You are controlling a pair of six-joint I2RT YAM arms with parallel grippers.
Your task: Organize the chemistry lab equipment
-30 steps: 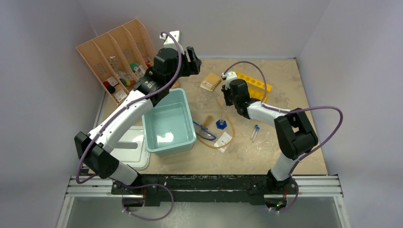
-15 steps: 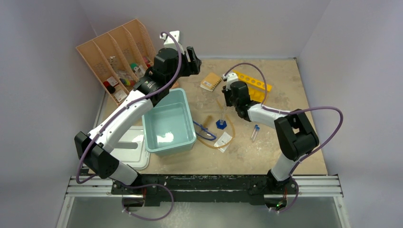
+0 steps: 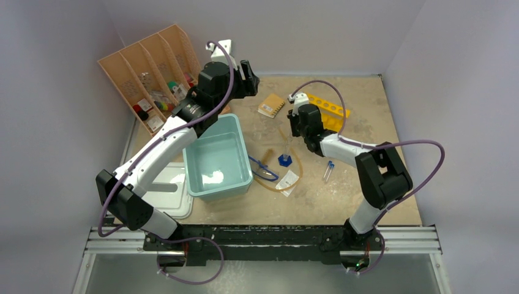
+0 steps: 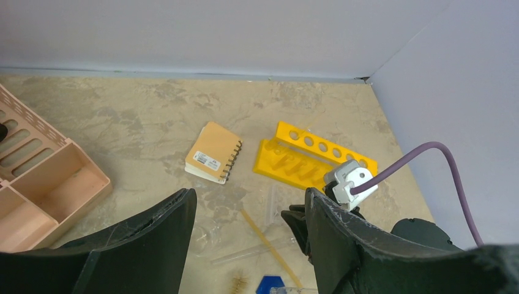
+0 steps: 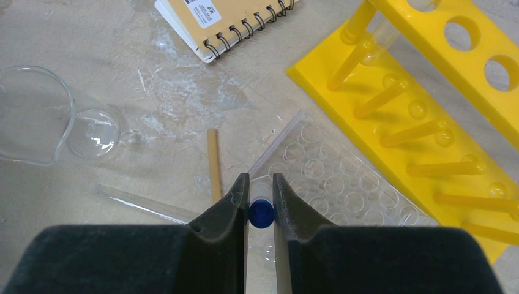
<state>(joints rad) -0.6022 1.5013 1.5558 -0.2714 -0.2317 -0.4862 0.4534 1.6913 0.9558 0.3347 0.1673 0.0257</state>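
Observation:
The blue-capped tube hangs upright above the clear plate's open holes, so the robot's right gripper will come down onto the plate's edge holes by the amber tubing [image 5: 265, 183] and let go.
My right gripper [image 5: 261, 184] is shut on a thin clear test tube by its blue cap [image 5: 261, 214]. It hangs over a clear well plate [image 5: 343, 174] beside the yellow tube rack [image 5: 440, 104], left of the rack [image 3: 327, 110] in the top view. My left gripper [image 4: 250, 195] stands open and empty, raised near the back of the table [image 3: 248, 73]. The cylinder with the blue hexagonal base [image 3: 284, 158], blue-rimmed goggles [image 3: 262, 168], amber tubing [image 3: 287, 184], a wooden-handled brush [image 3: 268, 155] and another blue-capped tube [image 3: 328, 170] lie on the table's middle.
A pale teal tub [image 3: 199, 177] sits centre-left with a white lid [image 3: 168, 190] beside it. The peach slotted organiser [image 3: 125, 70] stands at the back left. A spiral notebook [image 5: 226, 18], an upright glass beaker [image 5: 37, 122] and a glass rod [image 5: 141, 205] are near the right gripper.
My right gripper has shifted slightly right toward the yellow rack, still holding the tube. The left arm has not moved.

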